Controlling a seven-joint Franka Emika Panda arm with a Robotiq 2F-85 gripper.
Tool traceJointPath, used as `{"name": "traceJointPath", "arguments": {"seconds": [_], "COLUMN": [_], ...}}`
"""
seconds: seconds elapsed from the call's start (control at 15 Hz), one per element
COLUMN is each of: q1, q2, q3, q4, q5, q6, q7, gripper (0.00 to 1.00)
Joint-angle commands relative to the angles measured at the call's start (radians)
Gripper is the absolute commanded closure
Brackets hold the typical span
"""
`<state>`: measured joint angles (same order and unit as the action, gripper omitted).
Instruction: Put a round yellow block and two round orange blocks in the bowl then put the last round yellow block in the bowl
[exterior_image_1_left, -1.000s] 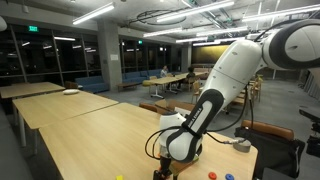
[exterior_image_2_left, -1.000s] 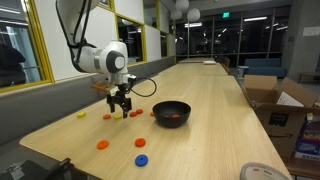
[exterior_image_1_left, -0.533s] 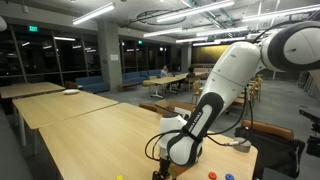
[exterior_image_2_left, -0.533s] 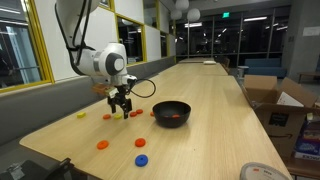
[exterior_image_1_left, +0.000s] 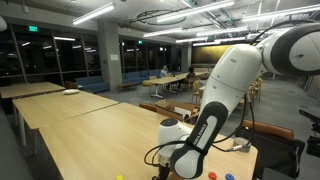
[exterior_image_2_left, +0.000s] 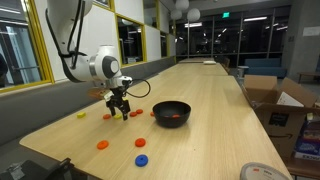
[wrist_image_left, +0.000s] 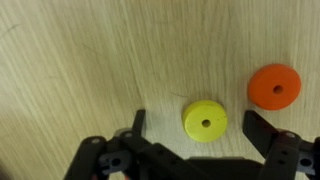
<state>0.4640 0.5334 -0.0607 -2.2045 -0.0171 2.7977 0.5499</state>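
My gripper stays low there next and draws both fingers together onto the sides of the round yellow block (wrist_image_left: 205, 121), since the block sits between the open fingers.
In the wrist view a round yellow block (wrist_image_left: 205, 121) with a centre hole lies flat on the wooden table, between the two dark fingers of my gripper (wrist_image_left: 198, 125). The jaws stand wide apart and touch nothing. A round orange block (wrist_image_left: 274, 87) lies just beyond the right finger. In an exterior view the gripper (exterior_image_2_left: 120, 107) hangs low over the table, left of the black bowl (exterior_image_2_left: 171, 104). Something orange-red (exterior_image_2_left: 172, 118) lies inside the bowl. Another yellow block (exterior_image_2_left: 81, 115) lies further left. Two more orange blocks (exterior_image_2_left: 101, 145) (exterior_image_2_left: 141, 142) lie nearer the table's front.
A blue piece (exterior_image_2_left: 141, 159) lies near the front edge of the table. Cardboard boxes (exterior_image_2_left: 270, 100) stand on the floor beside the table's right side. In an exterior view the bulky arm (exterior_image_1_left: 215, 110) leans over the table end, with small pieces (exterior_image_1_left: 212, 176) at the bottom edge.
The arm has come down and shifted slightly, bringing the gripper lower over the blocks. The jaws have stayed wide apart.
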Motion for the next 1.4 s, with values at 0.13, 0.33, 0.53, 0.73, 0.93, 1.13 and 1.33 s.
{"name": "traceJointPath", "arguments": {"seconds": [0.13,0.33,0.53,0.73,0.93,1.13,1.33], "q1": [0.055,0.036,0.031,0.028,0.022,0.012,0.002], "q2": [-0.012,-0.026,-0.031,-0.032,-0.035,-0.037,-0.037], "q3": [-0.054,-0.040,-0.038,-0.036,-0.032,-0.024,-0.017], "q4": [-0.012,-0.021,-0.024,-0.022,-0.025,-0.025,-0.025], "q5": [-0.049,-0.032,-0.029,-0.028,-0.025,-0.019,-0.015], "q6": [0.033,0.042,0.043,0.029,0.014,-0.005,-0.012], "q7": [0.073,0.060,0.058,0.057,0.053,0.047,0.043], "gripper": [0.00,0.00,0.00,0.00,0.00,0.00,0.00]}}
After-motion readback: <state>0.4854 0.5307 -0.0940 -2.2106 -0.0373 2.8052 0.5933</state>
